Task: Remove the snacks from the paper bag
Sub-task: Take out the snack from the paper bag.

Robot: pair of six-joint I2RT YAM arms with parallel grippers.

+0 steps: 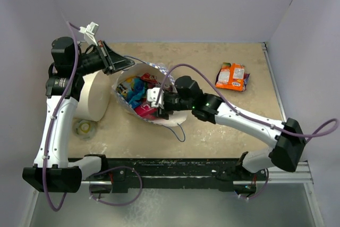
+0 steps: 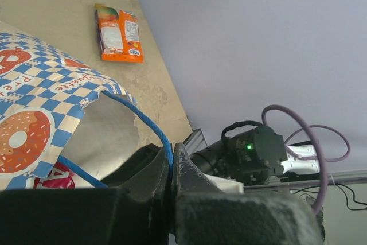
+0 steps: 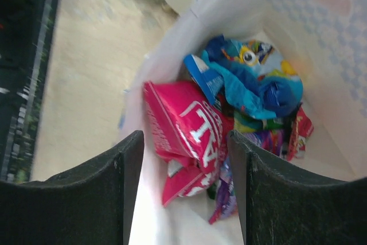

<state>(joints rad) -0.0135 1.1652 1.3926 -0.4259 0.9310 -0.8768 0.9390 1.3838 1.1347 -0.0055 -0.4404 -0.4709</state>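
Observation:
I will lower my right gripper into the bag (image 1: pixel 123 78) next, onto the magenta packet's edge (image 1: pixel 145 111), because it is below my gripper's fingers and to their left in the top view.
The paper bag (image 1: pixel 123 78) lies open on its side mid-table, checkered outside (image 2: pixel 34 101), cream inside (image 3: pixel 321 55). My left gripper (image 2: pixel 170 162) is shut on its blue cord handle (image 2: pixel 146 124), holding the rim up at the far left (image 1: pixel 112 63). Inside lie several snacks: a magenta packet (image 3: pixel 189 127) nearest, a blue one (image 3: pixel 252 81), purple and red ones behind. My right gripper (image 3: pixel 183 142) is open at the bag's mouth (image 1: pixel 159 104), its fingers either side of the magenta packet, not touching it. One orange snack packet (image 1: pixel 231 76) lies on the table at the far right.
A large white cylinder (image 1: pixel 91 95) stands left of the bag. A small tape roll (image 1: pixel 85 127) lies in front of it. A black rail (image 1: pixel 170 166) runs along the near edge. White walls close in on three sides.

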